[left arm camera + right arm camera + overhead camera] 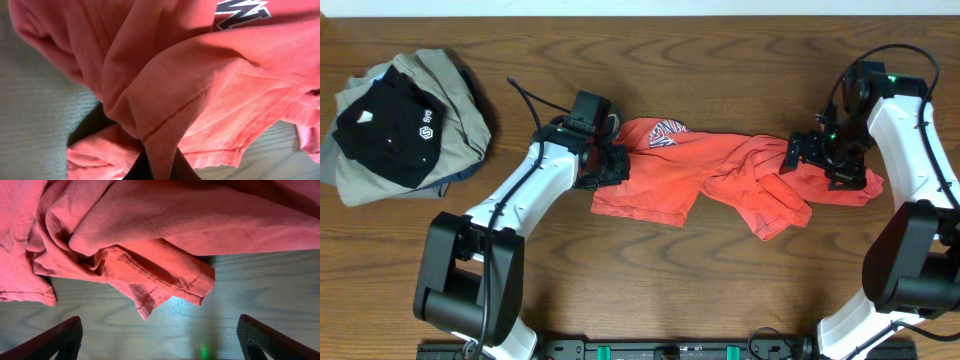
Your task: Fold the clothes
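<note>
I need to lower my open right gripper next onto the shirt's loose end (pixel 865 188) beneath it, because my left gripper already pinches the shirt's opposite end.
A red-orange T-shirt (pixel 705 175) with a dark and white chest print lies crumpled and stretched sideways across the middle of the table. My left gripper (pixel 610 160) is at the shirt's left end, shut on a pinched fold of the red cloth (pixel 162 150). My right gripper (pixel 830 158) is over the shirt's right end, open and empty, its fingers wide apart above bare wood just short of a hemmed edge of the shirt (pixel 192 282). More of the bunched shirt (pixel 125 225) fills the top of the right wrist view.
A pile of clothes (pixel 405 125) sits at the far left: a black garment with a small white logo on top of khaki and grey pieces. The wooden tabletop (pixel 650 280) shows bare in front of the shirt.
</note>
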